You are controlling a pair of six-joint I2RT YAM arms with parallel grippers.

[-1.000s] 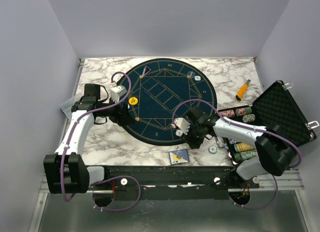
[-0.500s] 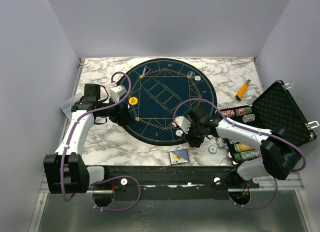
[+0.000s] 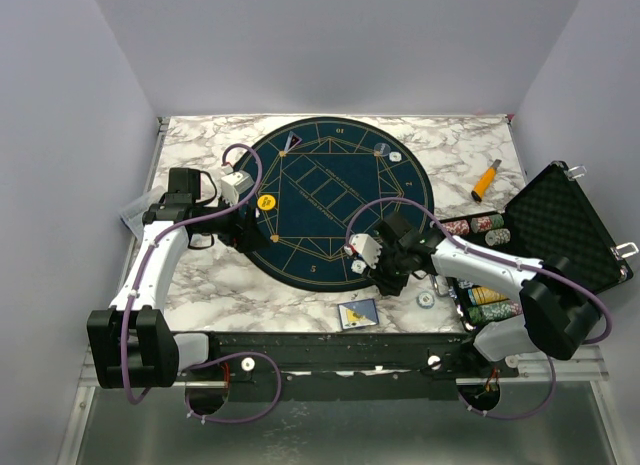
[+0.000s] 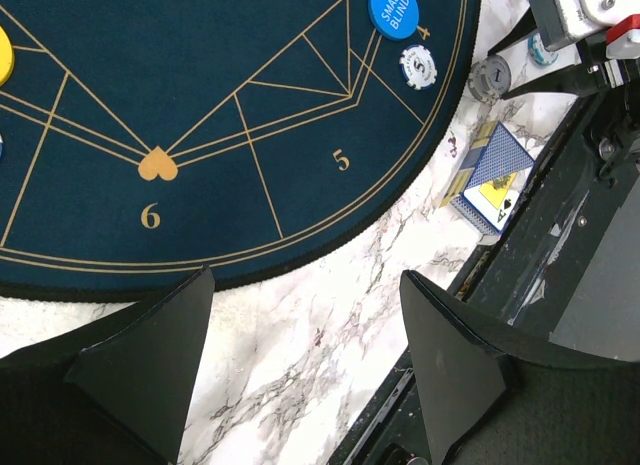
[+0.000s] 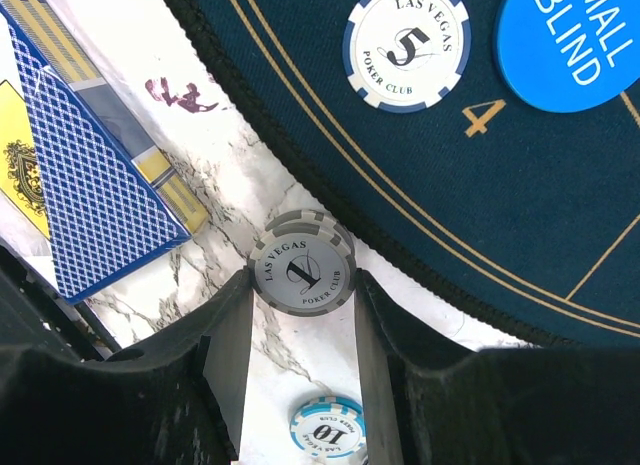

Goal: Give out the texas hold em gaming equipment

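Observation:
My right gripper rises and goes outward across the mat (image 3: 330, 200) next, then down to release at the clear disc. This disc has only one chip beside it, the far white chip.
My right gripper (image 5: 301, 285) is shut on a grey-and-white poker chip (image 5: 301, 272) marked 1, with a second grey rim showing just behind it. It sits on the marble just off the near edge of the round blue mat (image 3: 330, 200). On the mat beyond lie a blue-rimmed chip (image 5: 407, 45) marked 5 and the blue small-blind disc (image 5: 575, 40). A light-blue chip (image 5: 328, 430) marked 10 lies under my wrist. The card deck (image 5: 90, 205) rests to the left. My left gripper (image 4: 305, 285) hangs open over bare marble by the mat's left edge, near the yellow disc (image 3: 266, 201).
An open black case (image 3: 560, 225) with rows of chips stands at the right, close behind my right arm. An orange-handled tool (image 3: 485, 180) lies at the back right. The table's dark front rail (image 4: 560, 275) runs just beyond the deck.
My right jaws have closed the last bit onto the grey chip, and the wrist has shifted slightly. The left arm has not moved.

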